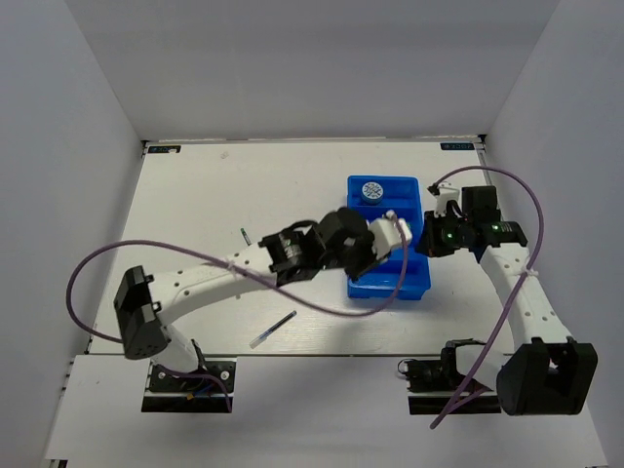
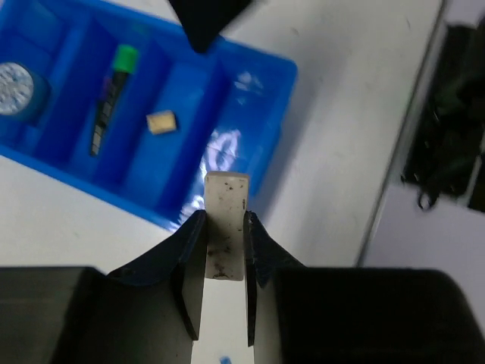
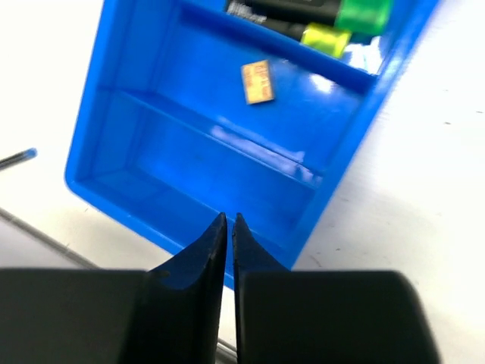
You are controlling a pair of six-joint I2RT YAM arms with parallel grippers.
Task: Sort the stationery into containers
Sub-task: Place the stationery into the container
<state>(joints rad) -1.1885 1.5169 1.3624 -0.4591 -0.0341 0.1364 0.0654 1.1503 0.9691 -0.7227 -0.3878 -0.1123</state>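
Observation:
The left gripper will next move outward and go down into the section of the blue tray with the tan eraser, because the grey-white eraser [image 2: 226,193] belongs beside its own kind.
The blue tray [image 1: 417,283] lies right of centre. It holds the round blue-white disc [image 1: 370,191] at its far end, a tan eraser [image 2: 161,122] and highlighters with green [image 3: 364,11] and yellow [image 3: 326,38] ends. My left gripper [image 2: 225,218] is shut on a grey-white eraser [image 2: 226,193] and holds it above the tray's near end [image 2: 258,83]. In the top view it sits over the tray's middle [image 1: 392,232]. My right gripper [image 3: 229,220] is shut and empty above the tray's right rim [image 1: 426,239].
A white pen [image 1: 272,330] lies on the table near the front, left of the tray. A dark pen [image 1: 242,234] lies farther back on the left. Purple cables [image 1: 97,263] loop over both arms. White walls close in the table.

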